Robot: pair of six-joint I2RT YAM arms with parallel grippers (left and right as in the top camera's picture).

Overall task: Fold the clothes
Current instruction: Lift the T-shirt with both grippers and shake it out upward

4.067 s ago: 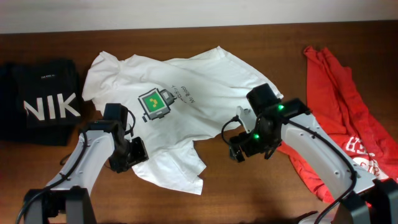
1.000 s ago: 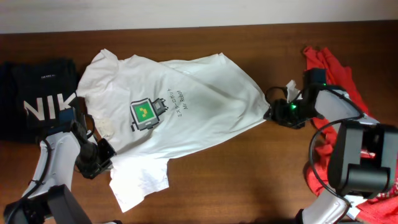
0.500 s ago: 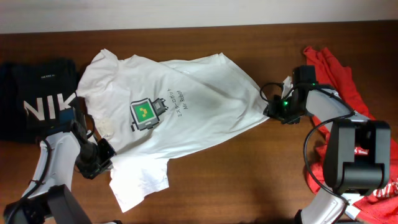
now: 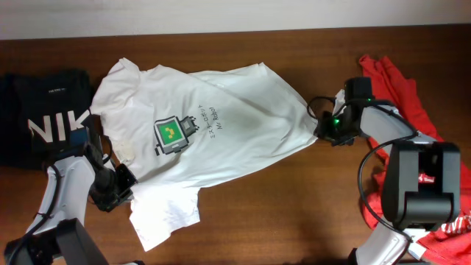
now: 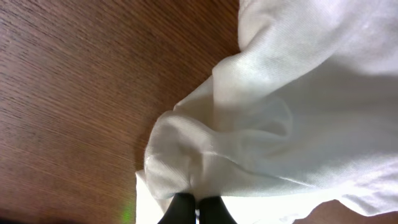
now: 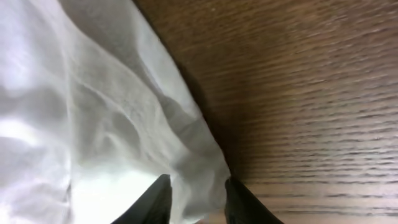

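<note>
The shirt lies askew and creased, so my left gripper will next lift its edge up and outward together with my right gripper to shake the shirt out, then lower it to the table and let it go.
The clothes, a white T-shirt (image 4: 221, 125) with a green robot graphic (image 4: 171, 135), lie spread face up across the table's middle. My left gripper (image 4: 121, 188) is at the shirt's lower left edge, and in the left wrist view it (image 5: 198, 208) is shut on a bunched fold of white fabric (image 5: 205, 162). My right gripper (image 4: 321, 132) is at the shirt's right corner. In the right wrist view its jaws (image 6: 196, 182) still stand apart, with the shirt's edge (image 6: 199, 149) lying loosely between them.
A black shirt with white letters (image 4: 51, 118) lies at the far left, close to my left arm. A red shirt (image 4: 412, 110) lies at the right under my right arm. Bare brown wood (image 4: 280, 213) shows in front of the white shirt.
My right gripper has moved right and down onto the shirt's right corner, and its jaws have narrowed around the edge. The left gripper has moved left, and the shirt lies flatter.
</note>
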